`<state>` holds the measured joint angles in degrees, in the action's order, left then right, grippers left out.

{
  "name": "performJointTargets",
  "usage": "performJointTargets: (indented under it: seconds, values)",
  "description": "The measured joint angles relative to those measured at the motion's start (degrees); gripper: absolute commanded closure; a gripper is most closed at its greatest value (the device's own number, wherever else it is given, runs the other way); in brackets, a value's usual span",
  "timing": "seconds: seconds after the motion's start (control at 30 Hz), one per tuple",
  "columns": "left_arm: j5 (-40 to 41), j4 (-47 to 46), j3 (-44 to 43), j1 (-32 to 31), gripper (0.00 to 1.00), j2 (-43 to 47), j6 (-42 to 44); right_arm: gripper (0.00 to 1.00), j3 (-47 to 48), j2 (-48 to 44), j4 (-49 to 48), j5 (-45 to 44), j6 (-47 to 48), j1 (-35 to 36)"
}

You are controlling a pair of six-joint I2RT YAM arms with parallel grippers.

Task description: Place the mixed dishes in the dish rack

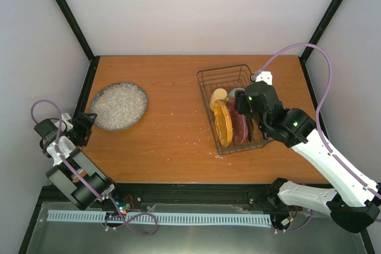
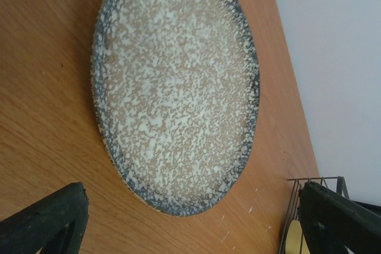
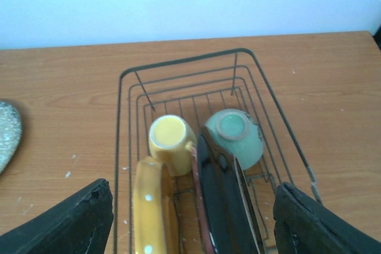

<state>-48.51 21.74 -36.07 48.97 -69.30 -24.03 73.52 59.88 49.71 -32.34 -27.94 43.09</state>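
Note:
The left gripper lowers next, tilts flatter and closes on the plate's near rim (image 1: 99, 121) (image 2: 134, 187), since the grey speckled plate lies flat ahead of my open fingers.
The grey speckled plate (image 1: 119, 106) lies flat on the table at the left. My left gripper (image 1: 84, 127) hangs open just beside its near-left rim. In the left wrist view the plate (image 2: 175, 87) lies ahead of the wide-apart fingers (image 2: 53, 218), with nothing between them. The dish rack (image 1: 223, 69) stands at the right. It holds the upside-down yellow mug (image 3: 169, 141), the upside-down green bowl (image 3: 235, 135), the orange-yellow plate (image 3: 152, 212) on edge and the maroon plate (image 3: 223, 206) on edge. My right gripper (image 3: 193, 206) hovers open above the rack, holding nothing.
Black frame posts stand at the table's back corners and white walls close three sides. The rack's wire corner (image 2: 292, 206) shows at the lower right of the left wrist view. Bare wood (image 1: 172, 105) lies between plate and rack.

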Motion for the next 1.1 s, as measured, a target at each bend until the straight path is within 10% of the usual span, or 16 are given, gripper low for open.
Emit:
performJointTargets:
  seconds: [0.33, 1.1]
  values:
    - [1.0, -0.5, -3.7, 0.1, 0.26, -7.9, 2.4, 0.27, 1.6, 1.2, -4.1, 5.0, 2.3, 0.0]
    - [2.8, -2.6, -8.0, 0.1, 0.28, -23.0, 4.3, 0.27, 3.1, 3.4, -11.2, 11.4, 6.1, 0.0]
